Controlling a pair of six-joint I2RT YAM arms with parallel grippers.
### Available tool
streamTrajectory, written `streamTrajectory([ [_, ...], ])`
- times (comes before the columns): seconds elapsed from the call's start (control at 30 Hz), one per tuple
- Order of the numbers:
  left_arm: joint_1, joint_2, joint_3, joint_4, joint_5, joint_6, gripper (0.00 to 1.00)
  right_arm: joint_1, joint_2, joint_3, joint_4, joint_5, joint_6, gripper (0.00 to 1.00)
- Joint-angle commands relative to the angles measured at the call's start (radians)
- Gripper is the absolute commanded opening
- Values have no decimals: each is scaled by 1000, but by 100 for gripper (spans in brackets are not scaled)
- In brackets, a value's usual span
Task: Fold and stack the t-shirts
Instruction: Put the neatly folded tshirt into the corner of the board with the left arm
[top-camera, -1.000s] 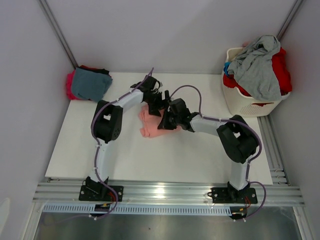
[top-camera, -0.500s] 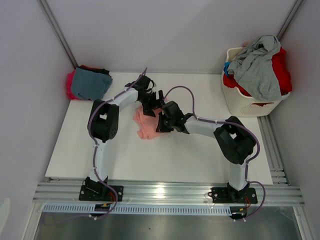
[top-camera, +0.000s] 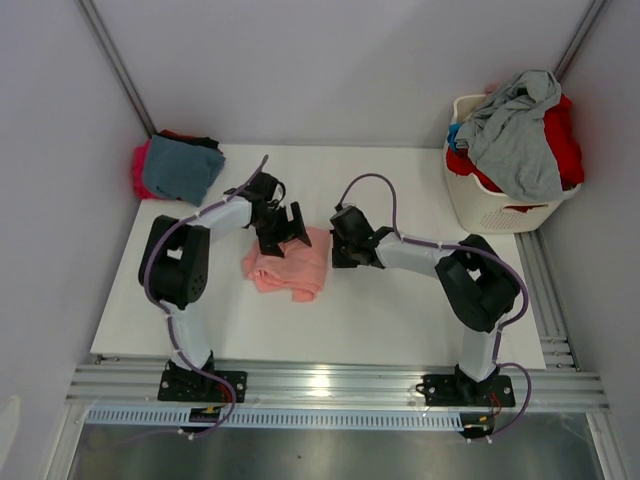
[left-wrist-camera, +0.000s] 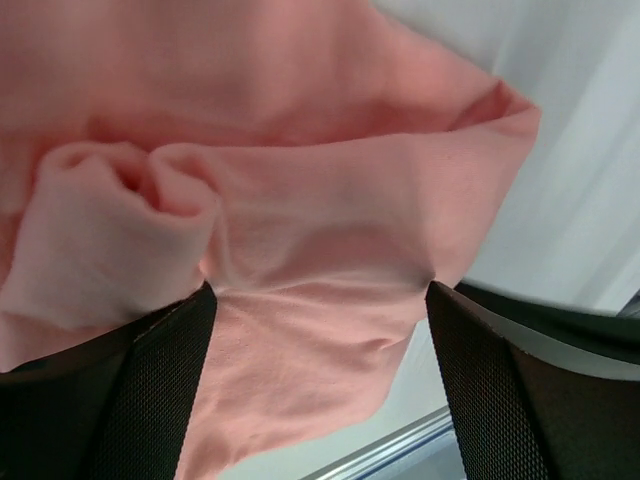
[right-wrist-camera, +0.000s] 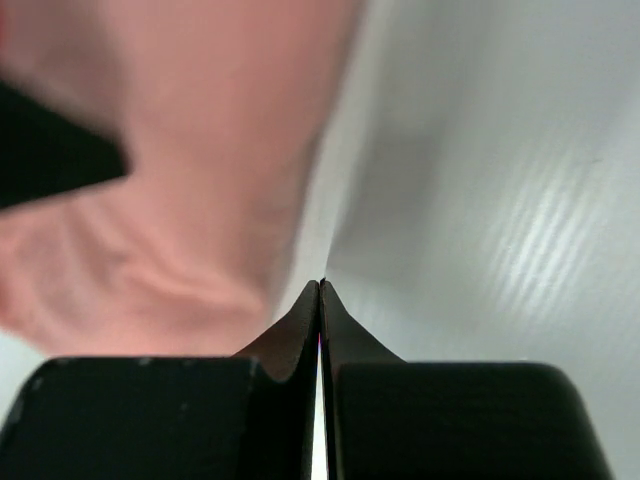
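Observation:
The shirt's side edge (top-camera: 250, 267) sticks out unevenly, back and to the left of my left gripper in the top view. I need to move my left gripper there next and close it.
The salmon-pink t-shirt (top-camera: 290, 266) lies bunched on the white table (top-camera: 400, 310), left of centre. My left gripper (top-camera: 288, 228) is over its far edge. In the left wrist view the two fingers (left-wrist-camera: 160, 390) stand wide apart, open, with the pink cloth (left-wrist-camera: 300, 230) filling the gap between them (left-wrist-camera: 318, 330). My right gripper (top-camera: 336, 252) is at the shirt's right edge. In the right wrist view its jaws (right-wrist-camera: 320, 290) are shut with nothing between them, tips on the table, with the pink shirt (right-wrist-camera: 180, 200) just to their left.
A folded stack (top-camera: 178, 166), teal-blue on top over magenta and black, sits at the far left corner. A white slotted laundry basket (top-camera: 492, 208) at the far right holds a grey shirt (top-camera: 520, 130) over red ones (top-camera: 566, 140).
My left arm has swung left and the pink shirt has moved left and nearer with it. It now lies more spread out, with the right gripper off its right edge.

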Motion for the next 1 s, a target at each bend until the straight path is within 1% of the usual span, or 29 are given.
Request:
streamTrajectory([
  [0.0, 6, -121, -132, -10, -59, -78, 90, -45, -37, -8, 3, 61, -16, 0],
  [0.03, 6, -147, -158, 4, -58, -89, 90, -59, -33, -3, 6, 42, -16, 0],
  [0.07, 5, -196, -235, 12, -59, -100, 90, -83, -27, 9, 8, 36, -16, 0],
  [0.13, 3, -241, -273, 21, -79, -124, 90, -100, -18, 20, 14, 29, -22, 0],
  [0.17, 3, -282, -331, 26, -84, -130, 90, -110, -16, 32, 14, 25, -26, 0],
  [0.23, 3, -321, -370, 44, -87, -129, 90, -113, -21, 44, 6, 16, -29, 0],
  [0.37, 3, -419, -380, 44, -98, -118, 90, -102, -47, 46, 6, 7, -34, 0],
  [0.4, 3, -466, -364, 34, -108, -108, 90, -96, -54, 41, 2, 9, -39, 0],
  [0.5, 5, -540, -323, -5, -145, -75, 92, -88, -85, 26, -17, 22, -45, 1],
  [0.57, 8, -601, -306, -43, -186, -63, 93, -87, -117, 11, -18, 25, -42, 6],
  [0.6, 6, -621, -297, -51, -199, -55, 94, -88, -126, 3, -20, 25, -40, 12],
  [0.63, 6, -653, -292, -58, -214, -48, 95, -87, -140, -12, -23, 19, -39, 16],
  [0.67, 8, -667, -289, -95, -269, -39, 96, -87, -165, -20, -27, 15, -39, 19],
  [0.7, 11, -672, -289, -117, -294, -35, 96, -85, -180, -31, -30, 13, -39, 24],
  [0.77, 23, -663, -303, -193, -341, -41, 99, -85, -217, -72, -27, 2, -31, 29],
  [0.8, 23, -654, -310, -212, -416, -46, 99, -87, -226, -89, -23, -8, -28, 34],
  [0.83, 23, -646, -323, -218, -444, -48, 98, -84, -235, -106, -18, -8, -25, 37],
  [0.87, 25, -632, -368, -220, -466, -57, 98, -84, -244, -141, -3, -8, -16, 46],
  [0.9, 26, -625, -379, -230, -508, -64, 97, -85, -258, -159, 5, -10, -13, 48],
  [0.97, 28, -593, -401, -247, -538, -94, 99, -85, -264, -192, 19, -22, -14, 51],
])
